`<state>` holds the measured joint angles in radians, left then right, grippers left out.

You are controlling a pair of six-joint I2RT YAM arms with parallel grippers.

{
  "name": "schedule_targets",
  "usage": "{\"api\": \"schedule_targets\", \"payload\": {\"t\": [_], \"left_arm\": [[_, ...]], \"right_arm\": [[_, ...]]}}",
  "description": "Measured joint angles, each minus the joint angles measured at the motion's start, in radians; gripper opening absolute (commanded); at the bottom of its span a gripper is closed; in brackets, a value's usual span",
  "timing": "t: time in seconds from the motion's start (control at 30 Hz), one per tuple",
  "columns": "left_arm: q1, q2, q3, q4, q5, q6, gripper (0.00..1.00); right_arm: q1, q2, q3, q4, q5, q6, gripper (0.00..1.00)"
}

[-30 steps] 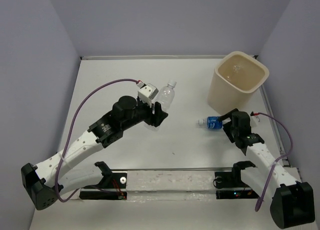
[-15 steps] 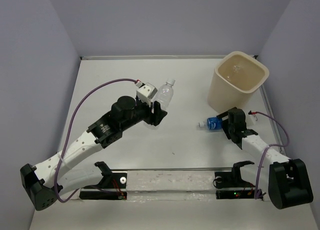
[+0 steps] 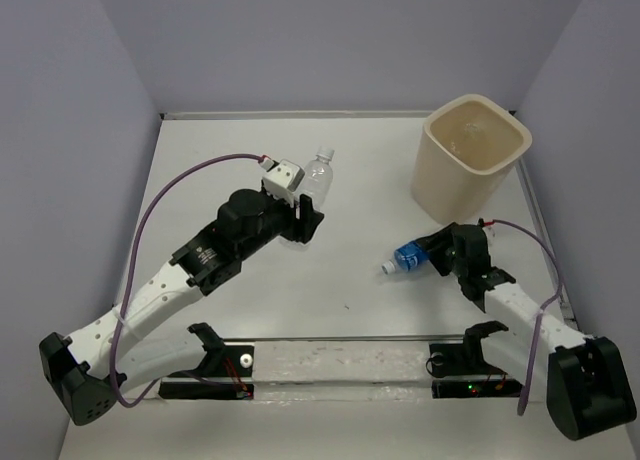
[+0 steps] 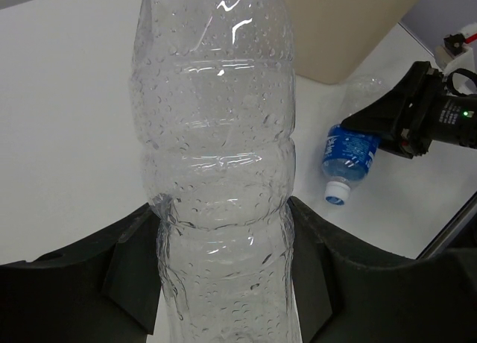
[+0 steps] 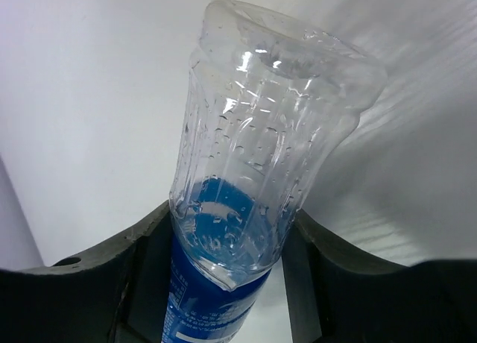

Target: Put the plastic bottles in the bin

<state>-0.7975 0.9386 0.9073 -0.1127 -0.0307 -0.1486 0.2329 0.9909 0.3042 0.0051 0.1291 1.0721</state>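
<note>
My left gripper has the bin's opening (image 3: 477, 136) outward of it and to its right in the top view. I will carry the bottle up over the opening to release it.
My left gripper (image 3: 303, 218) is shut on a clear unlabelled bottle (image 3: 317, 177) with a white cap and holds it above the table left of centre. In the left wrist view this bottle (image 4: 216, 134) fills the gap between the dark fingers (image 4: 130, 276). My right gripper (image 3: 437, 252) is shut on a blue-labelled bottle (image 3: 406, 255) with a white cap pointing left, just in front of the cream bin (image 3: 440, 185). In the right wrist view the blue-labelled bottle (image 5: 246, 171) sits between the fingers (image 5: 145, 276), base outward. The bin's inside shows faint clear glints.
Grey-lilac walls close in the white table on the left, back and right. A clear strip with black clamps (image 3: 220, 352) runs along the near edge. The left arm's purple cable (image 3: 170, 195) loops above it.
My right gripper has closed on the blue-labelled bottle and drawn it left and nearer, away from the bin. My left gripper has carried the clear bottle slightly left and back.
</note>
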Motion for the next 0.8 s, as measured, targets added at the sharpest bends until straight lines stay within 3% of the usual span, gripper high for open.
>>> {"api": "schedule_targets", "payload": {"t": [0.17,0.33,0.53,0.6,0.8], "left_arm": [[0.018,0.000,0.000,-0.004,-0.015,0.002,0.43],[0.040,0.001,0.000,-0.003,-0.028,0.002,0.43],[0.052,0.014,0.000,0.003,-0.023,-0.008,0.43],[0.053,0.023,0.000,0.008,-0.014,-0.018,0.43],[0.053,0.034,0.008,0.017,0.020,-0.041,0.43]], "right_arm": [[0.138,-0.238,0.016,-0.125,-0.048,-0.013,0.41],[0.192,-0.343,0.145,-0.208,-0.094,-0.083,0.41],[0.192,-0.227,0.524,-0.201,-0.067,-0.337,0.39],[0.195,-0.164,0.665,-0.167,0.024,-0.458,0.37],[0.143,0.016,0.877,0.003,0.331,-0.800,0.36]]}}
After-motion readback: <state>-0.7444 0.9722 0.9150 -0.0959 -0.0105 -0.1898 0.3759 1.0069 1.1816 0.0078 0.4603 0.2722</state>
